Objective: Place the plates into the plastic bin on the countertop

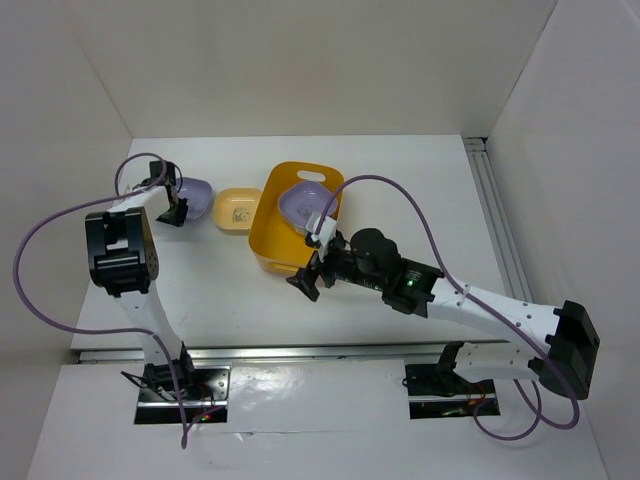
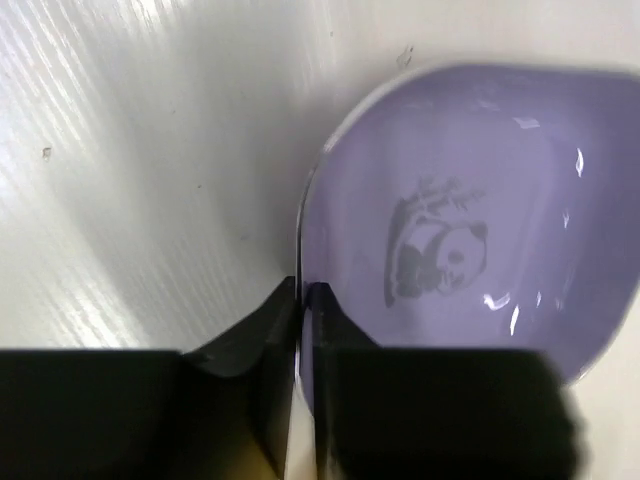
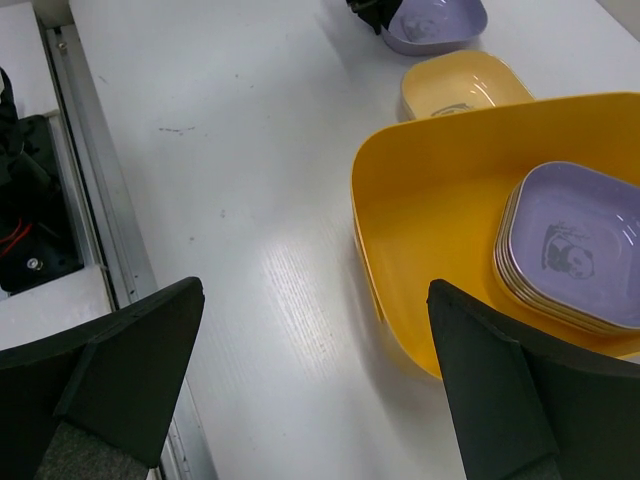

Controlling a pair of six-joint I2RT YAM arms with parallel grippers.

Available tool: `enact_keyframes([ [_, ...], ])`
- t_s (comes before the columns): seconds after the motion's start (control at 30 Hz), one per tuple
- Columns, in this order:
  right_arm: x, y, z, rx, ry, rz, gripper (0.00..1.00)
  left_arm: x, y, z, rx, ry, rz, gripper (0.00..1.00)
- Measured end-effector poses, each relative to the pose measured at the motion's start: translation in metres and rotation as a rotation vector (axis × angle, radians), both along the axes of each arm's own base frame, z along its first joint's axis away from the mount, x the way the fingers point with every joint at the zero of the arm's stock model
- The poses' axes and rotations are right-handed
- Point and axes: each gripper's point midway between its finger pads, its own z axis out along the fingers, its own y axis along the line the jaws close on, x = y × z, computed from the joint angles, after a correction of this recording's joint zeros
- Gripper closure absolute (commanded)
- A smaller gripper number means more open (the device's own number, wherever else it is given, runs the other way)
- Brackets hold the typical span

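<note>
I should next raise the plate in my left gripper over the small yellow-orange plate, and then lower it onto the lavender top plate in the bin.
A yellow-orange plastic bin [image 1: 275, 225] stands mid-countertop and holds a stack of plates topped by a lavender one [image 1: 303, 205], also seen in the right wrist view [image 3: 570, 245]. A small yellow-orange plate [image 1: 238, 211] lies left of the bin. A lavender panda plate [image 1: 195, 190] lies further left. My left gripper [image 1: 176, 205] is shut on that plate's rim [image 2: 302, 250]. My right gripper [image 1: 312, 270] is open and empty over the countertop [image 3: 260, 200] at the bin's near edge [image 3: 375, 260].
A metal rail [image 1: 490, 190] runs along the right side of the white countertop. Walls enclose the back and sides. A purple cable [image 1: 400, 195] loops over the right arm near the bin.
</note>
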Motion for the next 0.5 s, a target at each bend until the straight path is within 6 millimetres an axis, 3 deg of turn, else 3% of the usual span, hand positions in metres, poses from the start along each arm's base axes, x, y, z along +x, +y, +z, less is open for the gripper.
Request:
enact_keyframes([
  [0.03,0.000,0.000,0.000,0.000,-0.002,-0.001,0.00,0.002,0.002,0.001,-0.009,-0.011,0.011,0.91],
  [0.07,0.000,0.000,0.000,0.000,-0.002,-0.002,0.00,0.003,0.003,0.003,-0.014,-0.023,0.019,1.00],
  [0.23,0.002,-0.001,0.000,-0.002,-0.007,-0.015,0.00,0.001,0.005,0.004,-0.049,-0.025,0.038,1.00],
  [0.33,0.003,-0.002,-0.003,-0.003,-0.009,-0.026,0.00,-0.010,0.005,0.011,-0.056,0.003,0.060,1.00],
  [0.43,0.006,-0.005,-0.011,-0.016,-0.001,-0.054,0.00,-0.026,0.005,0.034,-0.035,0.018,0.077,1.00],
  [0.5,0.010,-0.010,-0.015,-0.022,0.008,-0.097,0.00,-0.031,0.003,0.064,0.013,-0.022,0.084,1.00],
])
